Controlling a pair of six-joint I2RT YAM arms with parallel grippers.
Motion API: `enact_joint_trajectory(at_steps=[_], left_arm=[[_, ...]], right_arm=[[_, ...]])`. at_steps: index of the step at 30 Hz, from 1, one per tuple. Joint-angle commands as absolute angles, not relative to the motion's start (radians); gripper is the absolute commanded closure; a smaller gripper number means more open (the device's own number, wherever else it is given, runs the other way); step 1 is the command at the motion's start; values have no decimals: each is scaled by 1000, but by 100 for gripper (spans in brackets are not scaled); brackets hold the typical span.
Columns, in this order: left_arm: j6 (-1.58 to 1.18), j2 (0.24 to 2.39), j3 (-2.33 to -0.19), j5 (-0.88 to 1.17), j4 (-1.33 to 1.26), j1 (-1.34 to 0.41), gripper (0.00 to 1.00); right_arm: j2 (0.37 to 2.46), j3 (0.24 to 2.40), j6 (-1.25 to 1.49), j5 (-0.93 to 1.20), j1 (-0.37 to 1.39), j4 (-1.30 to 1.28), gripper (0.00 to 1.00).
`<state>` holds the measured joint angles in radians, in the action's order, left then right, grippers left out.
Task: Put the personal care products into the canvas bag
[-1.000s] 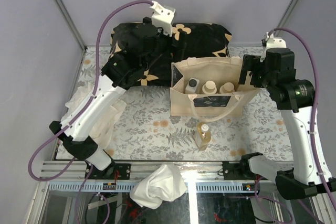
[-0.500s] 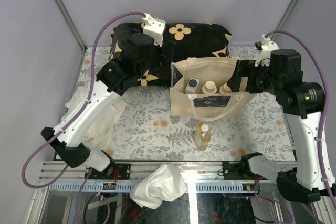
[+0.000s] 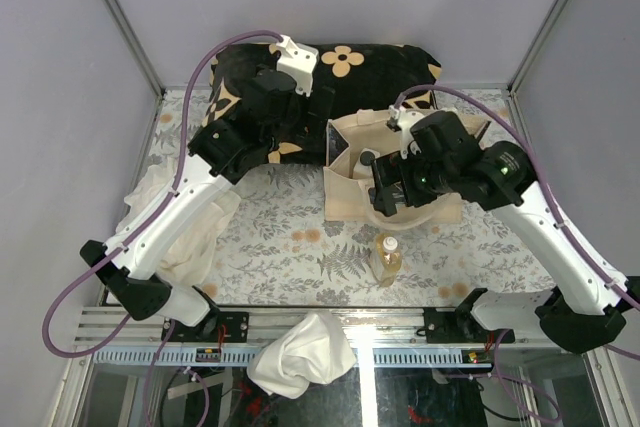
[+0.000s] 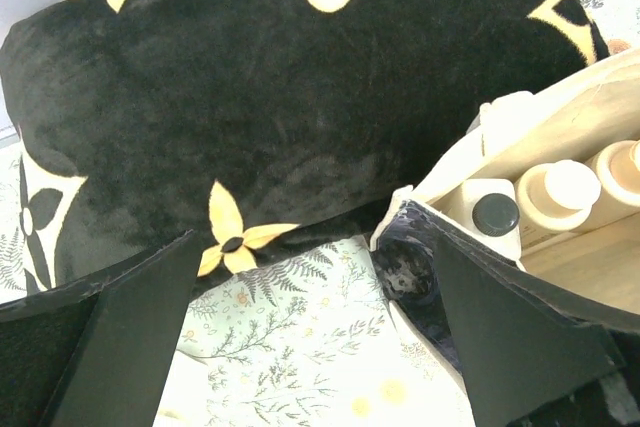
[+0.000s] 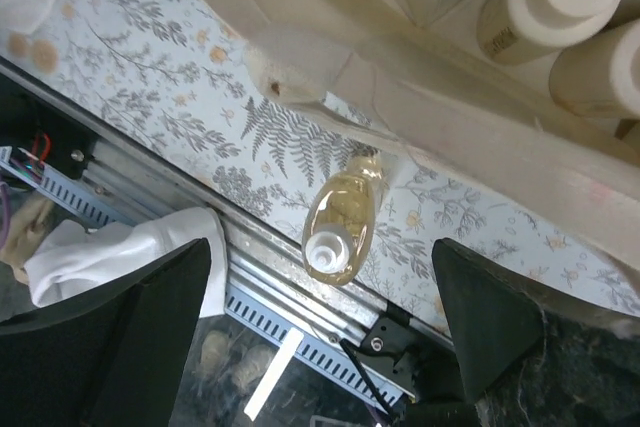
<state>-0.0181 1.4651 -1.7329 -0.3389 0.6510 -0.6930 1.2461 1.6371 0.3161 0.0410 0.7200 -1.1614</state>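
My right gripper moves back and down around the body of the clear amber bottle point(image 3: 385, 265) point(image 5: 346, 211) next, since the bottle stands below my gripper, nearer the front bar.
The canvas bag point(image 3: 345, 197) stands open mid-table, and the left wrist view shows its near corner point(image 4: 440, 187). Inside it are the white squarish bottle with a dark cap point(image 4: 495, 215) and two cream round bottles point(image 4: 560, 192) point(image 4: 620, 169). The clear amber bottle with a white cap point(image 3: 386, 257) stands on the table in front of the bag, and also shows in the right wrist view point(image 5: 340, 222). My right gripper point(image 3: 385, 197) is open and empty above the bag's front side, with the amber bottle below between its fingers. My left gripper point(image 3: 318, 127) is open and empty by the bag's left end.
A black cushion with tan flowers point(image 3: 370, 67) lies behind the bag. White cloths lie at the left edge point(image 3: 160, 197) and over the front rail point(image 3: 300, 352). The metal rail point(image 5: 270, 277) runs along the table's front edge, just past the amber bottle.
My right arm has swung left from the bag's right end to over the bag's front, now looking down on the amber bottle. The left arm has shifted only slightly.
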Motion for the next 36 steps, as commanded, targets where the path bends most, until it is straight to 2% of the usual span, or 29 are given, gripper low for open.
enact_joint_trajectory(at_steps=[1,10,26,29,36], left_arm=[[-39,1433,-1712,-343,621,-686,0],[-42,1425,-1681,-345,614,-684,0],[-46,1396,-1651,-339,614,-683,0],[-45,1401,-1655,-335,614,-683,0],[-46,1406,-1653,-329,614,-683,0]], right_arm=[[1229,1600,386,-47,789,-1213,0],[1233,1386,458,-112,973,-1217,0],[1282,1160,445,-114,984,-998,0],[1295,1145,442,-123,985,-970,3],[1312,1110,441,-125,986,-935,19]])
